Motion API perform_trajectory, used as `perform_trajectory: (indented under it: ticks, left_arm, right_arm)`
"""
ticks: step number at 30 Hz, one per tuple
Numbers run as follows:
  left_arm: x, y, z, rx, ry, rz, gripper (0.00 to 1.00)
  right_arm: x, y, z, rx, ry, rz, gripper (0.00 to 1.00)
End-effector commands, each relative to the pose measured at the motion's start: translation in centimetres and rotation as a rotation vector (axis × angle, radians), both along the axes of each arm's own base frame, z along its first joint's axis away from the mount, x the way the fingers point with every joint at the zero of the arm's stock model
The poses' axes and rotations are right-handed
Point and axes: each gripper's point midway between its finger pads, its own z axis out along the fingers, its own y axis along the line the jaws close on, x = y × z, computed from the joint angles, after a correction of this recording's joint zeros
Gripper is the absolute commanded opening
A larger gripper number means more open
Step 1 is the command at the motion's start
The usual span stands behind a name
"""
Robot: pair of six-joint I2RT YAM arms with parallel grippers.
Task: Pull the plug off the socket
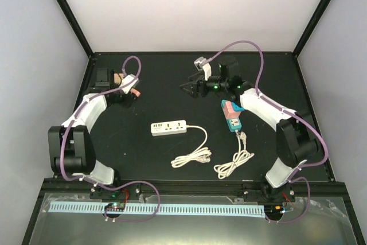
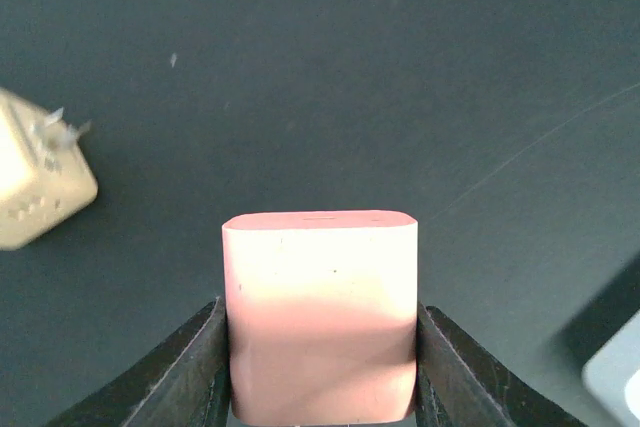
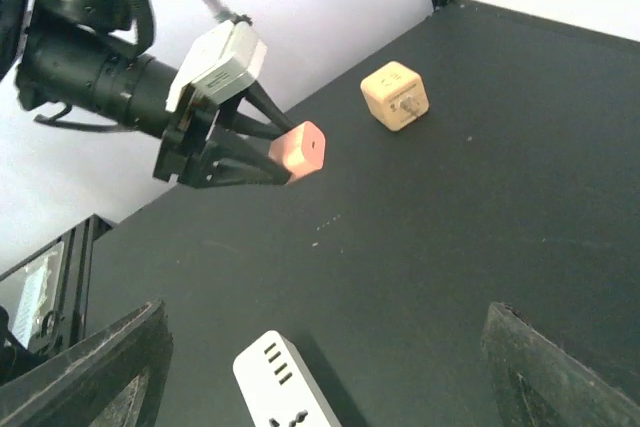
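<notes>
The robot will next bring the pink plug block (image 2: 320,312) down in its left gripper, moving it left in the top view, onto the empty table near the tan cube adapter.
My left gripper (image 1: 133,91) is shut on a pink plug block (image 2: 320,312), held just above the black table at the back left; it also shows in the right wrist view (image 3: 300,147). A tan cube adapter (image 1: 117,78) with metal prongs lies beside it (image 2: 35,187). A white power strip (image 1: 168,128) lies mid-table with its coiled cord (image 1: 192,156). A pink and teal socket block (image 1: 231,116) lies right of it, with a white corded plug (image 1: 241,137) at its near end. My right gripper (image 1: 188,87) is open and empty, hovering behind the strip (image 3: 285,387).
A second white cord coil (image 1: 232,164) lies near the front right. Black frame posts stand at the table's back corners (image 1: 92,54). A white object edge (image 2: 615,377) shows at the lower right of the left wrist view.
</notes>
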Motion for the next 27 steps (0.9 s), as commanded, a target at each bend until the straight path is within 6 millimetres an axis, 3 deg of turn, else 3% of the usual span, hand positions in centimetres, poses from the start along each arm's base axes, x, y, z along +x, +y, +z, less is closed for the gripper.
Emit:
perform_trajectory:
  ticks: [1, 7, 12, 17, 27]
  left_arm:
    - [-0.3, 3.2, -2.7, 0.008, 0.088, 0.035, 0.25]
    - [0.6, 7.9, -5.5, 0.054, 0.149, 0.138, 0.25]
    - [1.1, 10.3, -7.2, 0.079, 0.197, 0.183, 0.26]
    - [1.5, 11.6, -8.1, 0.087, 0.219, 0.212, 0.26]
    - [1.2, 12.5, -9.6, 0.108, 0.267, 0.220, 0.30]
  right_arm:
    - [-0.7, 0.1, -1.3, -0.105, -0.019, 0.092, 0.87]
    - [-0.5, 0.0, -2.8, -0.153, -0.001, 0.105, 0.86]
    - [-0.4, -0.2, -3.8, -0.188, 0.000, 0.106, 0.86]
    - [-0.4, -0.2, -4.6, -0.236, -0.016, 0.115, 0.85]
    - [-1.0, 0.4, -7.0, -0.334, -0.059, 0.171, 0.85]
